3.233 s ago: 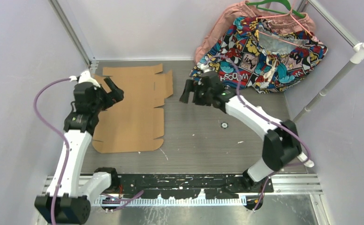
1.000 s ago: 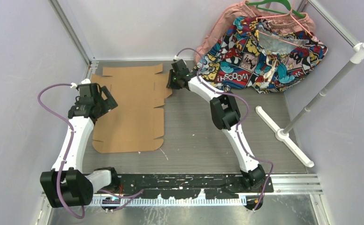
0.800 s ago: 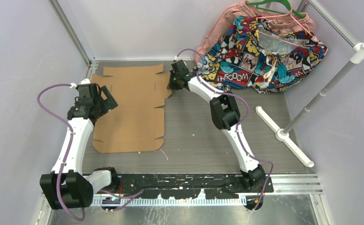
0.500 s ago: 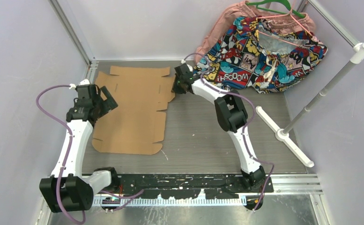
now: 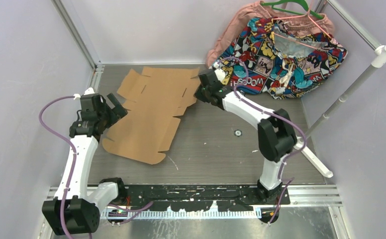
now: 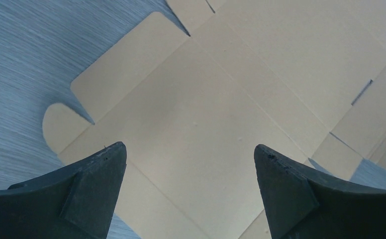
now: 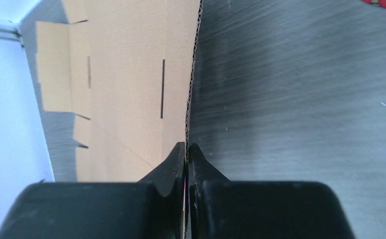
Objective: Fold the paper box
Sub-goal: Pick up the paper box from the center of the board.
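The sheet lies skewed, so my right gripper should swing the flap edge around, back toward the small round poker chip, before opening.
The paper box is a flat brown die-cut cardboard sheet with flaps and slits, lying skewed on the grey table. My right gripper is shut on the edge of its far right flap. In the right wrist view the corrugated edge runs straight into the closed right gripper, with the sheet spreading to the left. My left gripper hovers open over the sheet's left side. In the left wrist view the left gripper stands wide open above the bare cardboard, holding nothing.
A comic-print cloth on a pink hanger lies piled at the back right over pink fabric. A white pole leans at the right, its white foot on the table. A small round poker chip sits mid-table.
My right gripper closed on the sheet's right flap and pulled it rightward, turning the whole sheet clockwise. The left gripper stayed open and moved down and a little sideways.
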Controlling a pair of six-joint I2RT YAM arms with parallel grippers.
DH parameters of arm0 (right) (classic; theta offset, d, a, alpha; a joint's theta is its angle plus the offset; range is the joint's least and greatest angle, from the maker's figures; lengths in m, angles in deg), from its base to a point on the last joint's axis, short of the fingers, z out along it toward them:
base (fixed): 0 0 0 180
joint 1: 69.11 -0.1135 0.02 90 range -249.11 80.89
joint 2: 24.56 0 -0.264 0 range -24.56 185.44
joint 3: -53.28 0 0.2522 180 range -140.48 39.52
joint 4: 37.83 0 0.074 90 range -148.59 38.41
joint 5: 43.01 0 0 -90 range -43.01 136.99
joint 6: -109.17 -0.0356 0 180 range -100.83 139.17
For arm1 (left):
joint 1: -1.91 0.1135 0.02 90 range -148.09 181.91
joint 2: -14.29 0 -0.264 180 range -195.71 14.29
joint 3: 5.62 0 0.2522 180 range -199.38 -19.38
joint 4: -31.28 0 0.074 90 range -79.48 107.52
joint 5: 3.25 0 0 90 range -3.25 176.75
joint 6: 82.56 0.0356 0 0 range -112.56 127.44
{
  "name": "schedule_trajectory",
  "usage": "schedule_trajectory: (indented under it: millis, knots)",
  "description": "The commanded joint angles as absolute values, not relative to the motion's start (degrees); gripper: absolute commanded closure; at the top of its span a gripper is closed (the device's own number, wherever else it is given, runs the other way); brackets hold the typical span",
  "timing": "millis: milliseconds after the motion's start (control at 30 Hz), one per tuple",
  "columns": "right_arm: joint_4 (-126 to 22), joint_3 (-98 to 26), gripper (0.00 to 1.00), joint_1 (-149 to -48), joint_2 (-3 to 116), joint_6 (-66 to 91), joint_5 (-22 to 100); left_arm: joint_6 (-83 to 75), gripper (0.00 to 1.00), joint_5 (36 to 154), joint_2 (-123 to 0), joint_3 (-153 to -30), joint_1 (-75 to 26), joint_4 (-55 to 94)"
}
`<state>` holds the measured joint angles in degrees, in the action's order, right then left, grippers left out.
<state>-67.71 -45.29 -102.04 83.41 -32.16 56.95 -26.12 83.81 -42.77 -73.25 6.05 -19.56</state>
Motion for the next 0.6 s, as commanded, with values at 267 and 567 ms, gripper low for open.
schedule_trajectory:
  millis: [267,567]
  knots:
    - [-69.4,-14.8,0.99,-103.3,54.5,-52.2,79.8,-28.1,0.00,90.1,-42.3,-70.8,6.2,-15.0]
    - [-69.7,5.5,0.99,-103.9,43.2,-74.2,87.8,-29.5,0.00,92.7,-42.0,-68.2,6.2,-14.5]
